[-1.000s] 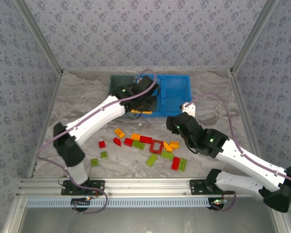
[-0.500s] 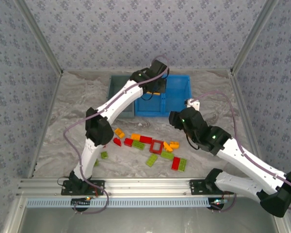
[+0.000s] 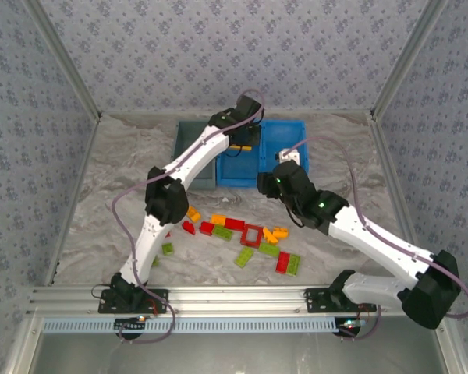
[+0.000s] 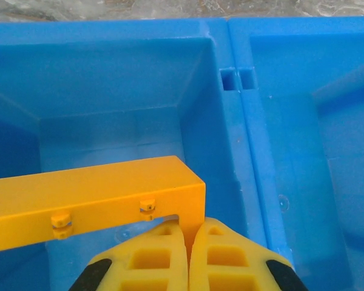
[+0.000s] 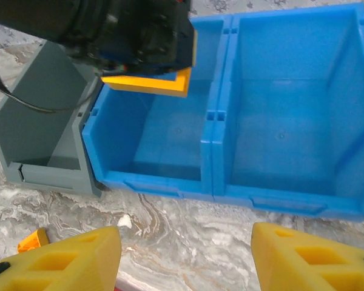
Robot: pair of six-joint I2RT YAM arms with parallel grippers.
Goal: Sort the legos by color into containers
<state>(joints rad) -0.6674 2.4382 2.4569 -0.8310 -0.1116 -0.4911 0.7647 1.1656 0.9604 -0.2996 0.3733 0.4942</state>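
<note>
The frame is hanging above the bottom of the tray section beside the dark grey bin, so I will lower my left gripper into that section and let go of the frame's corner.
My left gripper (image 4: 188, 227) is shut on one side of an orange-yellow hollow lego frame (image 4: 97, 200), holding it over the left compartment of the blue tray (image 4: 242, 121). From the right wrist view the frame (image 5: 148, 83) hangs under the left gripper (image 5: 139, 30), above the tray (image 5: 215, 121). The tray's two compartments look bare inside. My right gripper (image 5: 185, 248) stands open over the marble just in front of the tray, nothing between its fingers. From above, the left gripper (image 3: 246, 140) is over the tray (image 3: 288, 132). Loose legos (image 3: 234, 224) lie mid-table, among them a red frame (image 3: 252, 235).
The dark grey bin (image 3: 189, 136) stands against the tray's left side; its inside (image 5: 48, 121) looks bare. Green bricks (image 3: 244, 257) and orange bricks (image 3: 192, 212) are scattered between the arms. An orange brick (image 5: 33, 240) lies beside my right gripper's left finger. Patterned walls close in the table.
The left arm has carried the orange-yellow frame from the tray's front edge down over its left compartment. The right gripper has moved up and left toward the tray's front.
</note>
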